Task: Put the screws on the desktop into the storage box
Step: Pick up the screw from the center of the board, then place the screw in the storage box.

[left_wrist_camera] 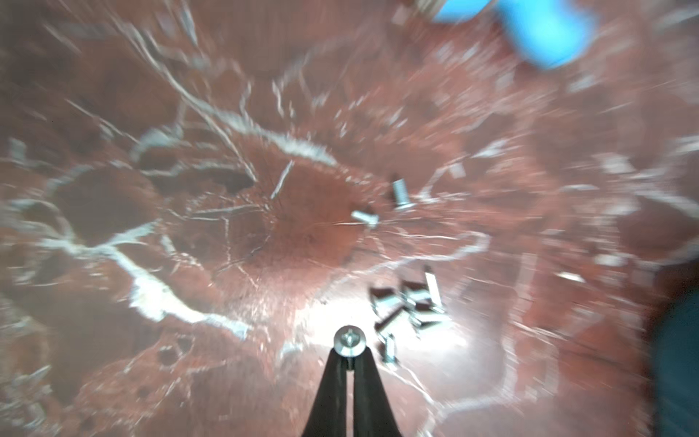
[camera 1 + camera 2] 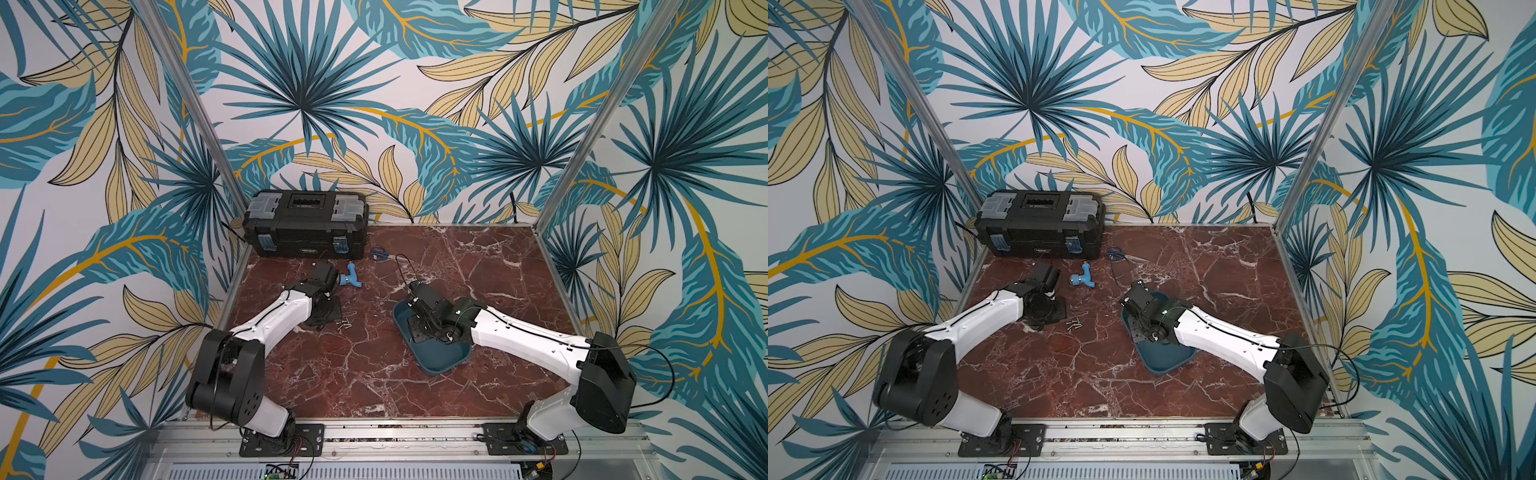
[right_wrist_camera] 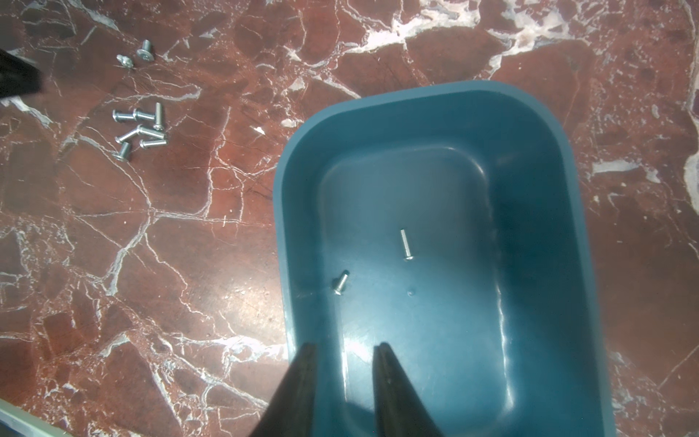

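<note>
The left gripper swings past the cluster (image 3: 142, 130) next and releases the single screw over the storage box's bottom, since the box stands beyond those screws from it.
Several small silvery screws (image 2: 344, 324) (image 2: 1074, 324) lie in a loose cluster on the marble desktop (image 2: 478, 270), just right of my left arm's wrist. The right wrist view shows that cluster (image 3: 142, 130) and two more screws (image 3: 136, 56) beyond it. My left gripper (image 1: 350, 353) is shut on a single screw (image 1: 350, 338), whose head sits at the fingertips, above the desktop beside the cluster (image 1: 410, 302). The teal storage box (image 2: 440, 357) (image 2: 1167, 361) (image 3: 435, 90) holds two screws (image 3: 405, 245) (image 3: 340, 283). My right gripper (image 3: 346, 346) hangs open over the box with nothing between its fingers.
A black toolbox (image 2: 305, 226) stands at the back left against the wall. A blue pipe fitting (image 2: 351, 280) (image 1: 529, 30) lies in front of it, near the left wrist. Blue-handled scissors (image 2: 380, 254) lie just right of the toolbox. Aluminium rails edge the desktop.
</note>
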Controlling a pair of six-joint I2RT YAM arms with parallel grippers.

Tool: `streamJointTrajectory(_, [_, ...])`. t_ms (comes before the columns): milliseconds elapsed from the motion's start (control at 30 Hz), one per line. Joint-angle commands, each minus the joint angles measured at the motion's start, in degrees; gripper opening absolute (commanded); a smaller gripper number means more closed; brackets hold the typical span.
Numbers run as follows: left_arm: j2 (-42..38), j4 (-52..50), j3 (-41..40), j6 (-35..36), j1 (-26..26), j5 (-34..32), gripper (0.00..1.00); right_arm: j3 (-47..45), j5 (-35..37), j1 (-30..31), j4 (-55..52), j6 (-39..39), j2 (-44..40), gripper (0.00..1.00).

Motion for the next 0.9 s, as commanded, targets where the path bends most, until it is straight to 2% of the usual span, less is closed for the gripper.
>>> streamJointTrajectory(0, [-5.55,-1.01,4.11,-1.74,-4.35,5.38,0.00,-1.14,0.40,-2.08,1.31,0.81,-2.63,0.29])
streamJointTrajectory(200, [-7.35,2.72,7.25,-5.62,-18.91,8.06,0.00,-3.92,-3.40,-10.75,2.90,2.91,-6.73,0.25])
streamJointTrajectory(367, [-0.38,4.99,12.97,-8.33,-30.38,7.52,0.00,-7.83,-6.89,-19.13,4.02,4.65,-10.37,0.23])
streamJointTrajectory(500, [6.73,6.13,15.42,-9.23,-34.32,5.79,0.00,-10.69,-6.39,-23.04,3.99,5.58,-13.73,0.23])
streamJointTrajectory(633, [12.28,7.88,15.77,-11.36,-34.89,6.12,0.01,-12.66,-8.08,-25.92,3.99,6.69,-15.79,0.24])
streamJointTrajectory(767, [14.61,6.74,16.60,-11.05,-34.93,5.58,0.49,-13.02,-8.75,-26.25,3.95,6.53,-16.75,0.27])
streamJointTrajectory(867, [12.24,3.90,16.39,-9.79,-33.98,2.21,0.65,-12.09,-10.07,-26.16,3.77,6.59,-16.61,0.29])
